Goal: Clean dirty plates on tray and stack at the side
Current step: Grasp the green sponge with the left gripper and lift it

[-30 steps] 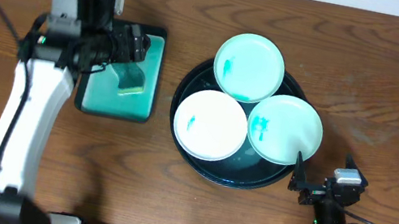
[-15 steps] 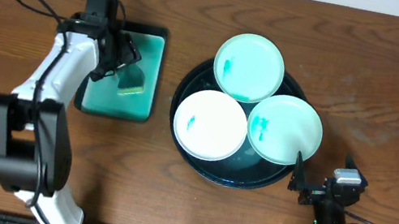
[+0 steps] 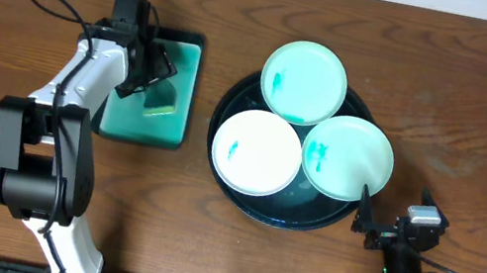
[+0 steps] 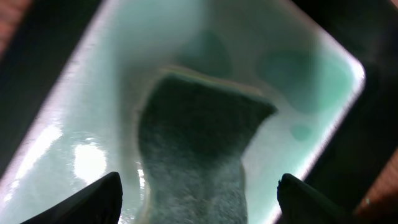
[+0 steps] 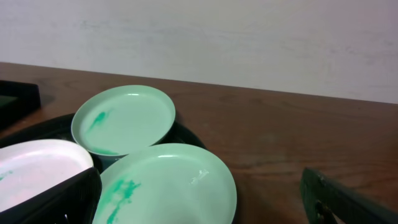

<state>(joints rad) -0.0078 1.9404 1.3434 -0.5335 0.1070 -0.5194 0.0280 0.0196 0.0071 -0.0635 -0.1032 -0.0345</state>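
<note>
The open fingers of my left gripper are already on either side of the green sponge just below it, so I will move the gripper down around the sponge next.
Three plates lie in the round black tray. The far plate and the right plate are tinted teal; the left plate is white. All carry teal smears. My left gripper is open low over the green sponge, which lies in the teal tray. In the left wrist view the sponge lies between the open jaws. My right gripper is open and empty above the table just outside the black tray's right front rim. The right wrist view shows the near plate and far plate in front of its jaws.
The rectangular teal tray with a dark rim stands left of the black tray, a gap of wooden table between them. A black cable loops over the top of the left arm. A pale wall runs behind the table.
The left arm has folded and brought its gripper down closer over the sponge in the teal tray. The plates and the right arm have not moved.
</note>
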